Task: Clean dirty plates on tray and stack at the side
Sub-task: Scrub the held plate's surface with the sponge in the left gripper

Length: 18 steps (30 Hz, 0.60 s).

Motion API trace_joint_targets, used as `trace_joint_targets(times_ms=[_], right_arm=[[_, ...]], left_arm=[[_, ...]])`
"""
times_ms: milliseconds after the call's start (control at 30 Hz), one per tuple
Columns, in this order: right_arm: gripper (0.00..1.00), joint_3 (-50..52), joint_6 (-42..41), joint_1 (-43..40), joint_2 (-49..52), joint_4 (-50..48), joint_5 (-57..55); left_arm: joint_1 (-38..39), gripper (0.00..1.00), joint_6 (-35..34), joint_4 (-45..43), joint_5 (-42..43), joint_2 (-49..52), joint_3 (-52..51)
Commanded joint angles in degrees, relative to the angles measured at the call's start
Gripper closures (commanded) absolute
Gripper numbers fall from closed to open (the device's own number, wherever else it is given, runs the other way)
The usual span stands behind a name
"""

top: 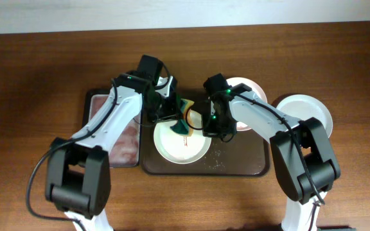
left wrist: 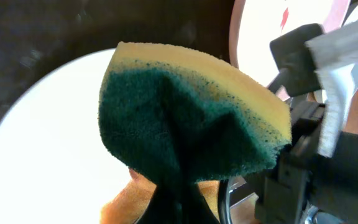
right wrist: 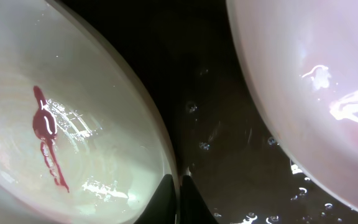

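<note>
The black tray's pinkish inside is to the left of my left gripper in the overhead view, so my left gripper will wipe the plate next, then move over and down onto that pinkish inside.
A pale plate [top: 182, 146] with a thin red smear lies at the left of the dark brown tray [top: 239, 160]. My left gripper [top: 178, 117] is shut on a yellow and green sponge [top: 186, 120] over the plate's far rim; the sponge [left wrist: 191, 118] fills the left wrist view above the plate [left wrist: 48, 143]. My right gripper [top: 209, 130] pinches the plate's right rim, its fingers [right wrist: 179, 200] shut either side of the rim, near the smear [right wrist: 45, 134]. A pinkish plate [top: 244, 90] lies at the tray's back right and in the right wrist view [right wrist: 316, 81]. A third plate [top: 306, 112] sits on the table, right of the tray.
A smaller black tray with a pinkish inside [top: 108, 125] lies left of the brown tray, under my left arm. Water drops lie on the brown tray's floor [right wrist: 219, 130]. The two arms meet closely over the smeared plate.
</note>
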State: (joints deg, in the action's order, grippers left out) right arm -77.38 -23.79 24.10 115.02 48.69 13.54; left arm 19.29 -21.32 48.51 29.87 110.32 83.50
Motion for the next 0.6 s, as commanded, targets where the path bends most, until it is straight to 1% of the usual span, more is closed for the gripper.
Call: trace_joint_targets(times_ms=[0,33,67,133,200,267,300,400,533,567], right_arm=[[0.96,0.35,0.00,-0.09,-0.11,0.61,-0.72],[0.96,0.35,-0.02,-0.13,-0.11,0.66,-0.72],[0.96,0.35,-0.72,-0.17,-0.11,0.63,-0.72],[0.96,0.35,-5.29,-0.50,-0.11,0.37,0.79],[0.96,0.35,-5.66,-1.22,-0.11,-0.96,5.25],[0.96,0.35,-5.64,-1.36,-0.11,-0.98,5.73],[0.96,0.35,-5.64,-1.36,-0.11,-0.87,5.73],[0.96,0.35,-5.62,-1.36,-0.11,-0.63,5.70],[0.96,0.35,-5.64,-1.36,-0.11,-0.48,5.70],[0.96,0.35,-5.62,-1.36,-0.11,-0.42,5.70]], left_arm=[[0.13,1.00,-1.38,-1.20,11.04,5.99,0.92],[0.37,1.00,0.42,-2.08,15.19,8.13,0.92],[0.52,1.00,0.42,-2.05,16.00,9.25,0.92],[1.09,1.00,0.59,-2.12,15.78,10.86,0.92],[1.75,1.00,0.57,-2.47,13.35,12.17,0.92],[2.32,1.00,0.24,-2.40,7.04,12.48,0.90],[2.32,1.00,-0.22,-2.38,5.25,12.48,0.90],[2.32,1.00,-4.96,0.02,-9.38,12.50,0.24],[2.29,1.00,-5.03,5.16,-20.22,12.46,-0.11],[2.29,1.00,-5.01,5.64,-21.81,12.46,-0.11]])
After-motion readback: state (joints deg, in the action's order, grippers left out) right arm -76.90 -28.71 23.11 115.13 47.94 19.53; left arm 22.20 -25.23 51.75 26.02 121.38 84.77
